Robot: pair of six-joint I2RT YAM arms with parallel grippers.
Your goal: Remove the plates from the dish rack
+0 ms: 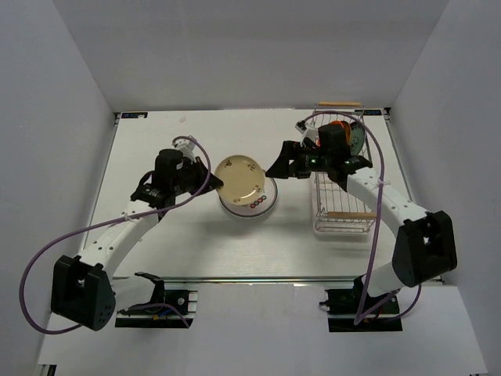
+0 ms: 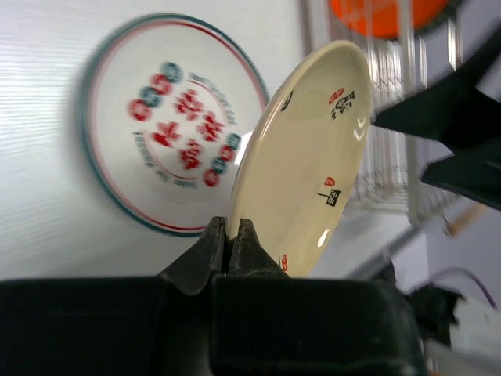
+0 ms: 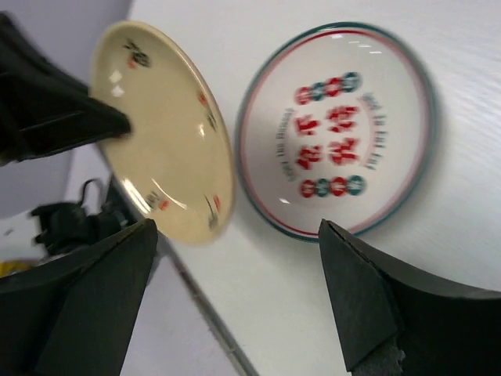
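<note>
The left gripper carries the cream plate to the left in the top view next and lowers it onto empty table, since the white plate fills the table below.
A cream plate with small red marks [image 1: 239, 178] hangs tilted over the table, and my left gripper [image 2: 232, 235] is shut on its near rim. Under it a white plate with a green-red rim ring [image 1: 252, 207] lies flat on the table. My right gripper [image 3: 236, 227] stands open just right of the cream plate [image 3: 164, 133], its fingers clear of the rim. The chrome wire dish rack [image 1: 321, 219] stands at the right. At its far end it holds an orange-red plate [image 1: 338, 125] and a dark teal plate [image 1: 356, 139].
The rack's near wooden handle [image 1: 351, 215] crosses under my right forearm. The rack's far wooden handle [image 1: 340, 103] lies at the table's back edge. White walls close in the table on three sides. Purple cables loop from both arms.
</note>
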